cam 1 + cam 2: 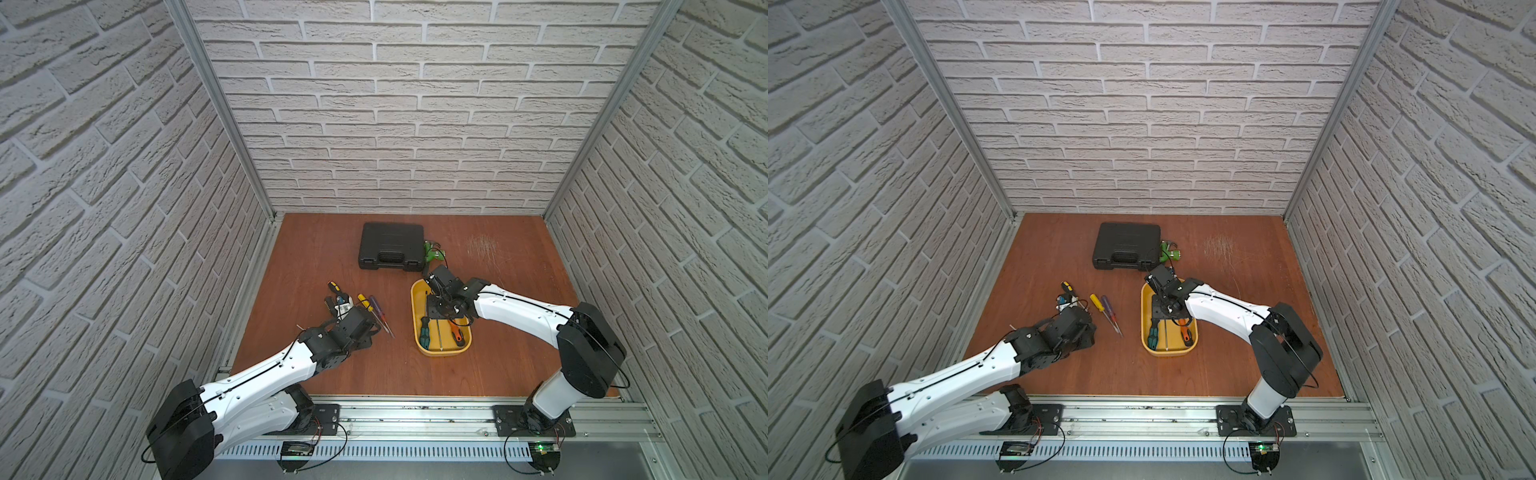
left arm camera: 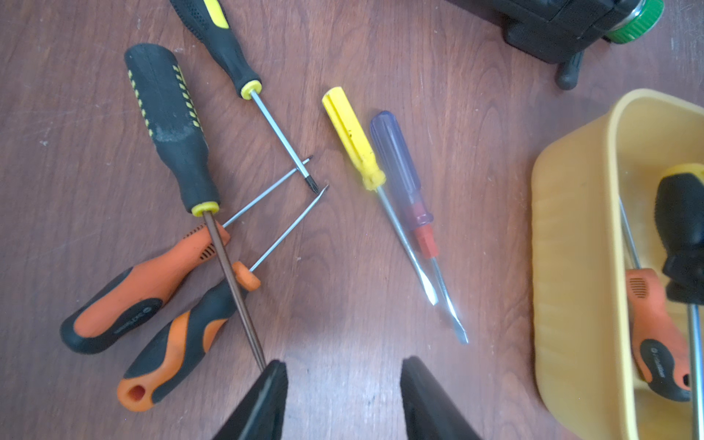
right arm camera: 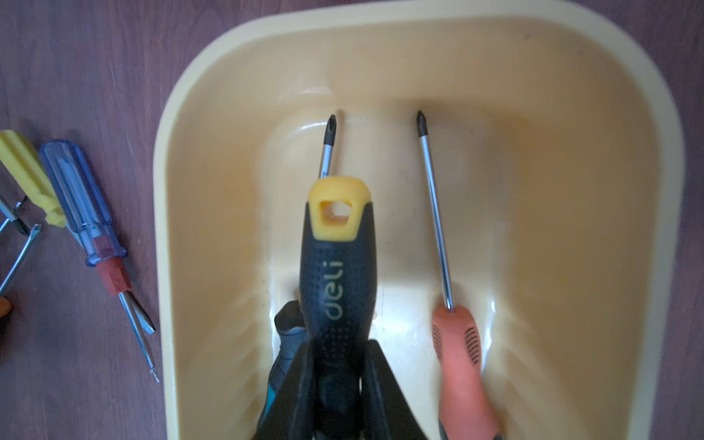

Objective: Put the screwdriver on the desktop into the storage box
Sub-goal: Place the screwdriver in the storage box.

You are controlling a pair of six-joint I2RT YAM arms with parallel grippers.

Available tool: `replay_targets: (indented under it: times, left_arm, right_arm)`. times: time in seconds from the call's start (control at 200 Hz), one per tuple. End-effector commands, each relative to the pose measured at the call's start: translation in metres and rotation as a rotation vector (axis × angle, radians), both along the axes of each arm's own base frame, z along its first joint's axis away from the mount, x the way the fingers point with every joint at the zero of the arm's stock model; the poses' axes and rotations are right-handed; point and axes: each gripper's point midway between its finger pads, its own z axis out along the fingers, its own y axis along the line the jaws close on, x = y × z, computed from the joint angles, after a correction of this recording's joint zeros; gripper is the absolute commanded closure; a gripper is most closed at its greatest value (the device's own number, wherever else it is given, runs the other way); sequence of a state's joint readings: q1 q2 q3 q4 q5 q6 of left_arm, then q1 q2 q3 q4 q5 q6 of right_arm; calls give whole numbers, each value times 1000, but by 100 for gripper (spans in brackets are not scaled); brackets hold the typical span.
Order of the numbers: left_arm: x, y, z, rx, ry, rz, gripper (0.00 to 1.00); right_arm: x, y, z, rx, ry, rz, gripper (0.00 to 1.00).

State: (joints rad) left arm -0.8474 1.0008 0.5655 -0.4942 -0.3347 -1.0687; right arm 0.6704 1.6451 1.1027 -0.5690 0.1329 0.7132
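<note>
My right gripper will next lower the black screwdriver and release it on the box's bare bottom below, between the teal and orange handles.
My right gripper (image 3: 339,346) is shut on the handle of a black screwdriver with a yellow end cap (image 3: 335,274), holding it inside the yellow storage box (image 3: 164,228). In both top views that gripper (image 1: 438,307) hangs over the box (image 1: 417,316). An orange-handled screwdriver (image 3: 457,354) and a teal-handled one (image 3: 285,343), partly hidden, lie in the box. My left gripper (image 2: 344,364) is open above the bare desktop (image 2: 343,324). Several screwdrivers lie ahead of it, among them a yellow one (image 2: 352,137) and a clear purple one (image 2: 400,167).
A black tool case (image 1: 390,245) sits at the back of the desktop, with a green object (image 1: 432,251) beside it. Two orange-and-black screwdrivers (image 2: 141,289) and two black-and-yellow ones (image 2: 171,125) lie crossed left of the yellow one. Brick-pattern walls enclose three sides.
</note>
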Motion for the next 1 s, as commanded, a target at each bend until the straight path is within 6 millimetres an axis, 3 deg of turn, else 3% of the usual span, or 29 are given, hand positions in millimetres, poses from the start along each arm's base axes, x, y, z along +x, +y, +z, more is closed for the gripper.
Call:
replay_targets:
  times: [0.0, 0.455, 0.605, 0.73, 0.925, 0.995]
  left_arm:
    - [2, -2, 4, 2, -15, -3, 47]
    - [4, -1, 6, 5, -21, 0, 47]
    - [4, -1, 7, 8, -20, -2, 46]
    - [4, 1, 7, 7, -23, 1, 46]
    - [5, 1, 9, 9, -22, 2, 46]
    - [4, 3, 8, 18, -17, 7, 46]
  right_arm:
    - [15, 3, 10, 5, -38, 4, 98]
    - [19, -3, -19, -34, 19, -8, 96]
    - [20, -2, -24, -31, 31, -8, 88]
    - [20, -3, -24, -40, 32, -14, 73]
    - [20, -7, -15, -47, 12, -18, 52]
    - [20, -7, -9, -42, 2, -14, 51]
